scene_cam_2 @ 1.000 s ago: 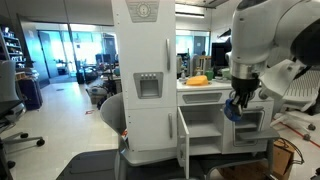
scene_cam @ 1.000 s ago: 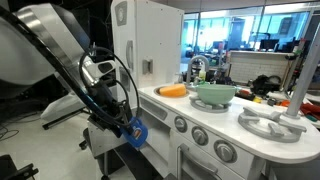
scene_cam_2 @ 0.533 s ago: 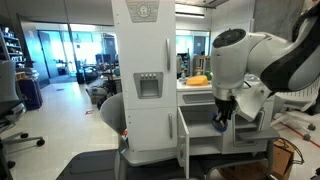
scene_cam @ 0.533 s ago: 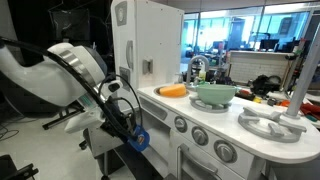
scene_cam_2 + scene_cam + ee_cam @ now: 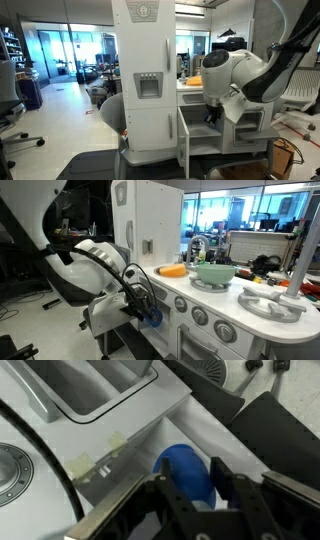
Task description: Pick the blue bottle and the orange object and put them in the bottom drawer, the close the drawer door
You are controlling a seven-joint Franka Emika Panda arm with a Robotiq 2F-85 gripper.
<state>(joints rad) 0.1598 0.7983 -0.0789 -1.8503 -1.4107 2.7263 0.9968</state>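
Note:
The blue bottle is only at the opening of the open bottom drawer. It goes a little down and farther inside next, before my gripper releases it.
My gripper (image 5: 192, 468) is shut on the blue bottle (image 5: 181, 460), which sits between the two black fingers (image 5: 220, 468). In an exterior view the gripper (image 5: 148, 313) holds the bottle (image 5: 154, 319) low against the front of the white toy kitchen. In an exterior view the gripper (image 5: 211, 116) is at the mouth of the bottom drawer (image 5: 203, 131), whose drawer door (image 5: 183, 138) stands open. The bottle is partly hidden there. The orange object (image 5: 173, 271) lies in the sink, also seen in the other exterior view (image 5: 197, 80).
A pale green bowl (image 5: 214, 274) sits on a burner by the sink. The tall white upper cabinet (image 5: 145, 75) stands beside the open compartment. Oven knobs (image 5: 197, 313) line the kitchen front. An office chair (image 5: 12, 105) stands far off.
The arm has swung in toward the toy kitchen and lowered, carrying the blue bottle from open space to the mouth of the low compartment. The orange object has not moved.

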